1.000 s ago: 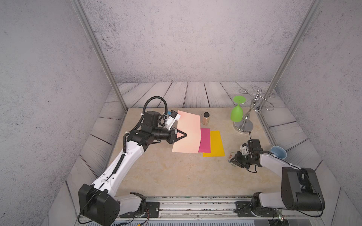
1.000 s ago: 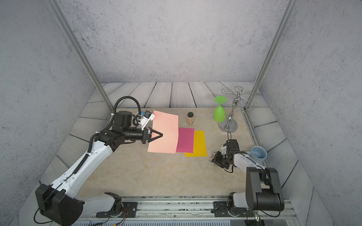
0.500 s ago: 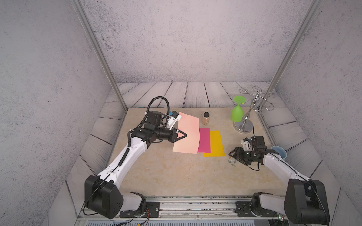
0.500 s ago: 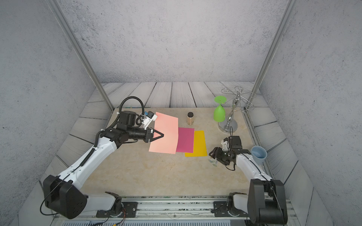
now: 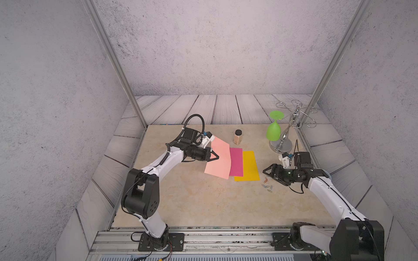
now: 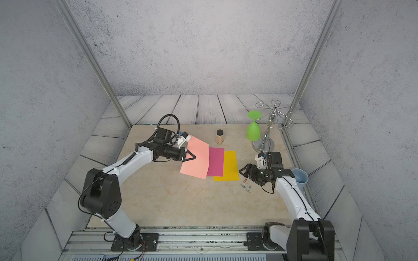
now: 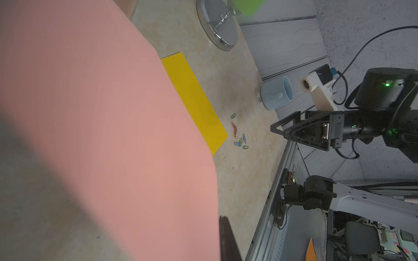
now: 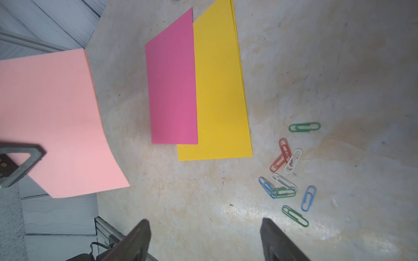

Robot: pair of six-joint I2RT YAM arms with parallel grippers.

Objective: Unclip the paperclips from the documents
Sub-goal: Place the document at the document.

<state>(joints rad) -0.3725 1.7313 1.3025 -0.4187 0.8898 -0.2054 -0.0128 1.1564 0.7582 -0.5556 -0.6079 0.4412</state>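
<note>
The left gripper moves down to the bare tabletop beside the magenta document next and releases the sheet, since the salmon pink document still curls above the table.
My left gripper is shut on the left edge of the salmon pink document, holding it curled above the table; one finger shows beside the sheet. The magenta document lies flat, overlapping the yellow document. Several loose paperclips in red, white, blue and green lie in a cluster on the table, right of the yellow sheet's near corner. My right gripper hovers open just above the table beside the cluster, with nothing between its fingers.
A small jar with a black lid stands behind the sheets. A green glass hangs upside down on a chrome rack at the back right. A blue mug stands on the table at its right edge, behind my right arm.
My right gripper has opened wide and risen slightly away from the clip cluster. My left gripper has carried the pink sheet a little to the right.
</note>
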